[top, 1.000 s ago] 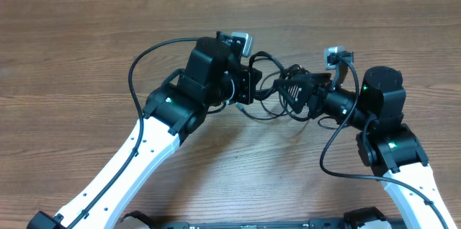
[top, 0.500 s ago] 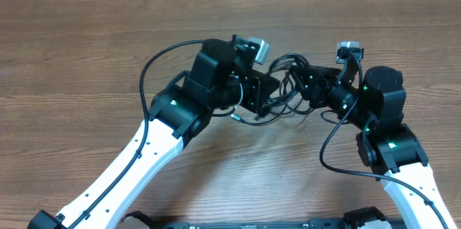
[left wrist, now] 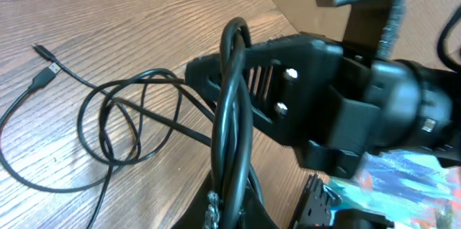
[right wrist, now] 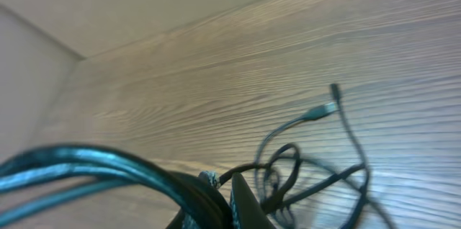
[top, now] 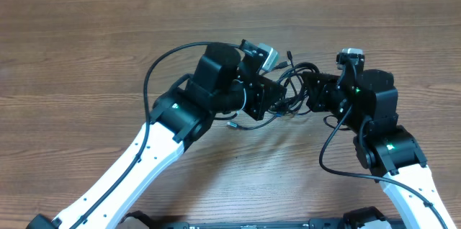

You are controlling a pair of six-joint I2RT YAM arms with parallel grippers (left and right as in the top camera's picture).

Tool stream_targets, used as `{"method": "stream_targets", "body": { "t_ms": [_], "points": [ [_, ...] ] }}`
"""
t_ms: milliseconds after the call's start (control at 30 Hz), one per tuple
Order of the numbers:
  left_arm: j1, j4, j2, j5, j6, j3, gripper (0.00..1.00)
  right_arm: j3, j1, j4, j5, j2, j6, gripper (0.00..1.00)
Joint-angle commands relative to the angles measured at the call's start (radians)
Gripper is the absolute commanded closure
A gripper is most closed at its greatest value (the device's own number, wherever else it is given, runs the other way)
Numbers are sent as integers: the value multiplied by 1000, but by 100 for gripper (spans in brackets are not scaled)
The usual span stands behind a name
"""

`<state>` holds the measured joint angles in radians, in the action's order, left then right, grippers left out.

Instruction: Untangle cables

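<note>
As the cords bunch between both grippers, I should draw my left gripper to the left in the overhead view, then down toward the tabletop, and release them.
The cables (top: 291,83) are thin black cords bunched in a knot between my two grippers at the table's middle. My left gripper (top: 276,98) is shut on a bundle of cords (left wrist: 232,114) that rises from between its fingers. Loose loops (left wrist: 121,122) trail over the wood, and two metal-tipped plugs (left wrist: 43,67) lie at their far end. My right gripper (top: 308,92) faces the left one from close by and is shut on cords too. In the right wrist view the right gripper (right wrist: 220,201) pinches a thick bundle (right wrist: 94,168), with blurred loops (right wrist: 288,171) and a plug (right wrist: 324,110) beyond.
The wooden table (top: 86,49) spreads out on all sides of the arms. The right gripper's black body (left wrist: 310,78) fills the left wrist view just behind the held cords. Each arm's own thicker wiring (top: 162,60) arcs beside it. A pale wall edges the table's far side (right wrist: 108,6).
My right gripper has gone from wide open to shut on the cords. The left gripper has moved right with its bundle, and the two grippers now stand close together.
</note>
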<state>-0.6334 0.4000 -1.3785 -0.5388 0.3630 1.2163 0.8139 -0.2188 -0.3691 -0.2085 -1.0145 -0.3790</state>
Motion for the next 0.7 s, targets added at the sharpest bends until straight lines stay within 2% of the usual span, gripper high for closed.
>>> {"method": "stream_targets", "body": {
  "t_ms": [0, 333, 500, 667],
  "points": [
    [6, 23, 119, -25, -27, 17, 96, 6, 24, -3, 258, 4, -5, 96],
    [6, 68, 231, -22, -27, 17, 96, 6, 24, 3, 393, 4, 44, 96],
    [6, 102, 249, 97, -70, 17, 96, 6, 24, 4, 407, 6, 75, 96],
    [6, 155, 251, 210, -104, 17, 96, 6, 24, 30, 557, 16, 150, 96]
  ]
}}
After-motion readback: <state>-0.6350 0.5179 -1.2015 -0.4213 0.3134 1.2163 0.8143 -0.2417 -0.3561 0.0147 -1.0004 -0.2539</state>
